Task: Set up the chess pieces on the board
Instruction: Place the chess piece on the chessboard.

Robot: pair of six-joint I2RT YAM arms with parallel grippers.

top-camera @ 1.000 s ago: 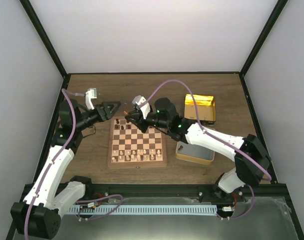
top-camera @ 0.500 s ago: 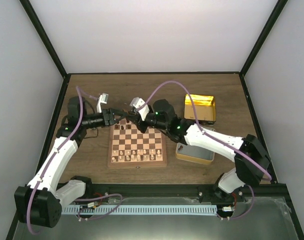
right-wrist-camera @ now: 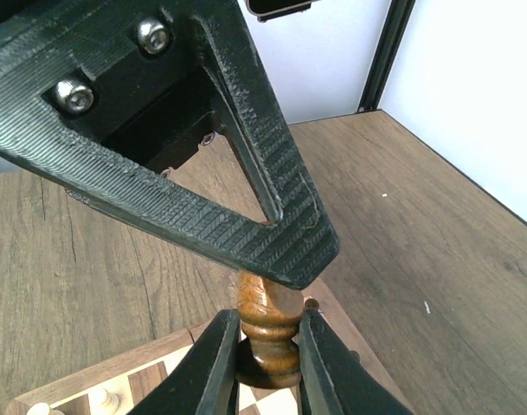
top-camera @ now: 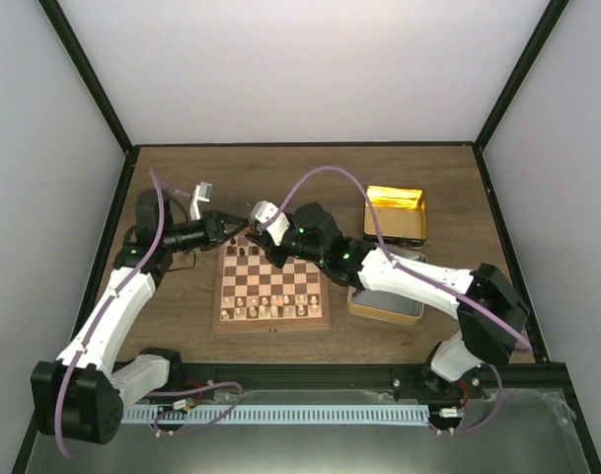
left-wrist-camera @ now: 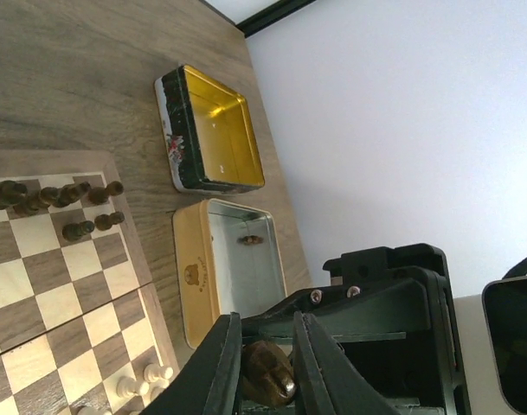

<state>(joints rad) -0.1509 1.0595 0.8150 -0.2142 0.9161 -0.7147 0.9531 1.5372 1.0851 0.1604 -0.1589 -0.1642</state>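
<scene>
My left gripper is high in the air, taking the dark piece from my right gripper. Once the right gripper lets go, my left gripper needs to tip its fingers downward, move outward and lower the dark piece onto the far-row square beside the corner piece (top-camera: pixel 242 240) to release it.
One dark brown chess piece (right-wrist-camera: pixel 267 333) hangs over the far left corner of the board (top-camera: pixel 272 323), held from both sides. My right gripper (right-wrist-camera: pixel 267 346) is shut on its lower stem and base. My left gripper (left-wrist-camera: pixel 265 344) is shut on its rounded head (left-wrist-camera: pixel 265 373), and its ribbed black fingers (right-wrist-camera: pixel 272 233) cross the top of the right wrist view. From above, the two grippers meet tip to tip (top-camera: pixel 247 221). Several more dark pieces (left-wrist-camera: pixel 55 199) stand on the far rows. Pale pieces (top-camera: pixel 265 306) fill the near rows.
A gold tin (top-camera: pixel 395 212) lies open at the back right. A cream tin (left-wrist-camera: pixel 233 264) sits just right of the board with one dark piece (left-wrist-camera: pixel 250 239) inside. The right arm stretches over the board's far right corner.
My left arm swung right to the right gripper and its jaws shut on the piece's head. The right gripper shifted a little left, still holding the piece.
</scene>
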